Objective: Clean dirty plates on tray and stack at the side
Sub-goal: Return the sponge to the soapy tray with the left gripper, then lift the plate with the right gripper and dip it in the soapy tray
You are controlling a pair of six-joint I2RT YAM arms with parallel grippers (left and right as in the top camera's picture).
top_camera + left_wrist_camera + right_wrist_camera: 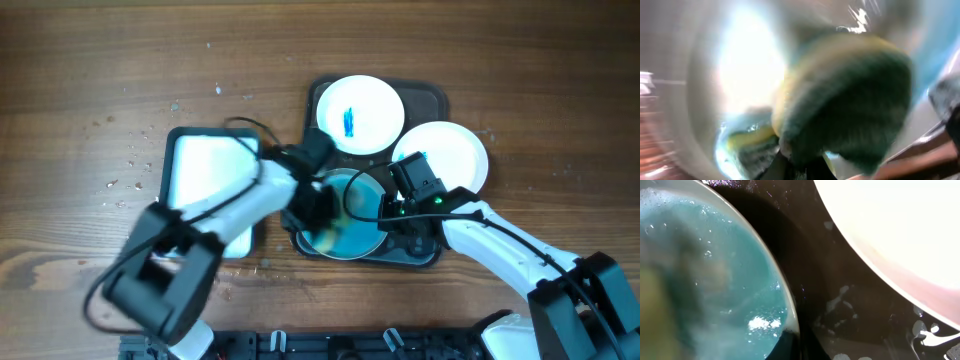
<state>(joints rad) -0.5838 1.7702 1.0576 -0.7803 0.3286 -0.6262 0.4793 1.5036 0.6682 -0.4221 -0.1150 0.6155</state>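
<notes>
The plate is covered in soapy film, so the robot's left gripper will next lift over the smaller tray [206,178] to its left in the overhead view and let go of the sponge.
The dark grey tray [432,98] holds three white plates. The far plate [372,105] has a blue smear. The right plate [450,150] has a blue smear, partly hidden by my right gripper, and overhangs the tray's right rim. The near plate [352,235] is covered in a blue soapy film. My left gripper [318,210] is shut on a green and yellow sponge [850,110] pressed onto this plate; the left wrist view is blurred. My right gripper [385,212] is shut on the near plate's right rim [790,315]. The right wrist view also shows the wet tray floor [830,295] and the right plate [900,230].
A smaller white-bottomed, dark-rimmed tray [205,170] lies to the left of the grey tray, partly under my left arm. Small specks and droplets dot the wooden table [120,170] at the left. Foam drops lie on the grey tray's floor.
</notes>
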